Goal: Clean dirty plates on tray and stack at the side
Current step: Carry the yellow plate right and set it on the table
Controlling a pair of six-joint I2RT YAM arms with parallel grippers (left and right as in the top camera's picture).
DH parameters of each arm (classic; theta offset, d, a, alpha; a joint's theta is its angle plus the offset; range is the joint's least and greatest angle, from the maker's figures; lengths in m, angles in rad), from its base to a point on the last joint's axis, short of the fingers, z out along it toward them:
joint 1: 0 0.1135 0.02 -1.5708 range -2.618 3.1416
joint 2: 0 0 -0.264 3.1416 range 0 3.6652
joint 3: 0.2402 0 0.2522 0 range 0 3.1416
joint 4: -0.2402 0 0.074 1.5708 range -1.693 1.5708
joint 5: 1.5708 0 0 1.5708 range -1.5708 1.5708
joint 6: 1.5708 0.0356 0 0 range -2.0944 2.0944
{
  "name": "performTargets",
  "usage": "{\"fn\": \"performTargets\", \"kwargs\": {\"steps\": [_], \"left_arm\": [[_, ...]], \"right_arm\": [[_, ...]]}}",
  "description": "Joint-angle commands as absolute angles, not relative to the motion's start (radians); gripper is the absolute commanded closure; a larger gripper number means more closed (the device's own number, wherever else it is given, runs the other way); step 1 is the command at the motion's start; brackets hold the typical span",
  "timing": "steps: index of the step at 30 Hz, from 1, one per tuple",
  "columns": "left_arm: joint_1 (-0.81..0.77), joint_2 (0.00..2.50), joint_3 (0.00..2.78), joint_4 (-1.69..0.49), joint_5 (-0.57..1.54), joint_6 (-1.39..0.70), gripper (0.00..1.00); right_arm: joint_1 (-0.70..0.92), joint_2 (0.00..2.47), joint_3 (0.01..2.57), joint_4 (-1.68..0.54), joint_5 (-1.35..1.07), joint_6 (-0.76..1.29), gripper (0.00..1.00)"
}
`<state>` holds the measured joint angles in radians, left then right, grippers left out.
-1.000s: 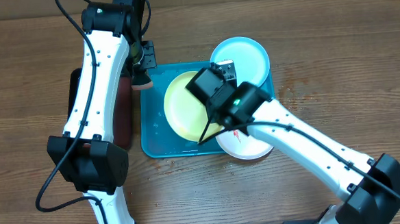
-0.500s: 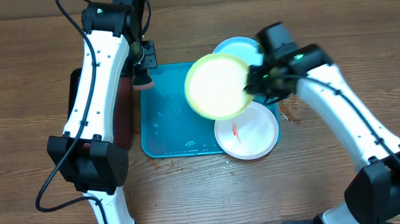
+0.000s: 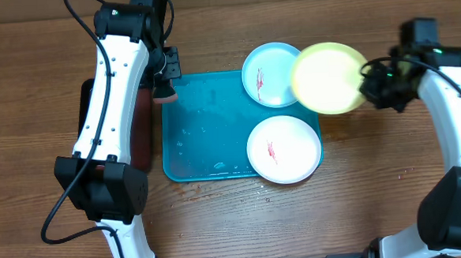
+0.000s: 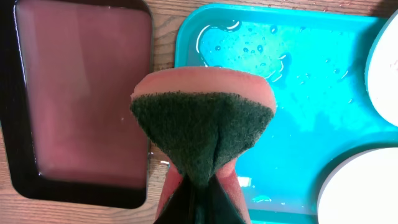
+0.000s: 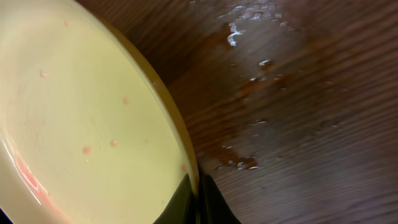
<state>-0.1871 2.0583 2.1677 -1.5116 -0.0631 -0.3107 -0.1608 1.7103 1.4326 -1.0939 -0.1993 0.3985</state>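
Note:
The side of the wooden table away from the turquoise tray is empty, so the robot's right gripper will move back next and lower the yellow-green plate onto the wooden table [image 3: 379,154].
My right gripper [image 3: 368,84] is shut on the rim of the yellow-green plate [image 3: 327,78] and holds it in the air to the right of the turquoise tray [image 3: 191,139]. In the right wrist view the plate [image 5: 81,118] fills the left side, pinched at its edge by my fingers [image 5: 198,193]. The light blue plate [image 3: 269,75] and the white plate [image 3: 284,149] sit on the tray's right side, each with red smears. My left gripper [image 3: 163,79] is shut on a pink and green sponge [image 4: 202,130] over the tray's top left corner [image 4: 186,37].
A black tray with dark red inside [image 4: 81,99] lies left of the turquoise tray. The turquoise tray is wet with drops. Water drops and brownish stains mark the wooden table [image 5: 273,81] under the held plate.
My right gripper has lifted the yellow-green plate off the tray and carried it rightward, past the tray's right edge. The light blue and white plates are uncovered. The left arm has not moved.

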Motion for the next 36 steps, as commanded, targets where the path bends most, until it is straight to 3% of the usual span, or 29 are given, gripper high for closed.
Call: {"fn": "performTargets", "kwargs": {"steps": [1, 10, 17, 25, 26, 27, 28, 36], "left_arm": [[-0.186, 2.051, 2.167, -1.51, -0.052, -0.292, 0.96], [-0.186, 2.051, 2.167, -1.506, -0.051, -0.292, 0.96], [-0.186, 2.051, 2.167, -1.505, -0.051, -0.293, 0.96], [-0.186, 2.051, 2.167, -1.506, -0.051, -0.293, 0.96], [-0.186, 2.051, 2.167, -1.506, -0.051, -0.292, 0.96], [-0.186, 2.051, 2.167, -1.507, -0.051, -0.292, 0.96], [-0.186, 2.051, 2.167, -1.507, -0.051, -0.292, 0.96], [-0.186, 2.051, 2.167, -1.507, -0.051, -0.292, 0.96]], "right_arm": [[-0.249, 1.712, 1.369, -1.061, -0.211, 0.389, 0.96], [-0.429, 1.713, 1.15, -0.826, -0.187, 0.448, 0.96], [-0.438, 1.713, 0.998, -0.661, -0.18, 0.502, 0.96], [-0.438, 1.714, 0.963, -0.617, -0.147, 0.528, 0.96], [-0.438, 1.714, 0.963, -0.614, -0.149, 0.527, 0.86], [-0.438, 1.713, 0.965, -0.625, -0.161, 0.51, 0.63], [-0.438, 1.713, 0.97, -0.642, -0.169, 0.498, 0.59], [-0.432, 1.663, 1.164, -0.927, -0.264, 0.374, 0.57]]}}
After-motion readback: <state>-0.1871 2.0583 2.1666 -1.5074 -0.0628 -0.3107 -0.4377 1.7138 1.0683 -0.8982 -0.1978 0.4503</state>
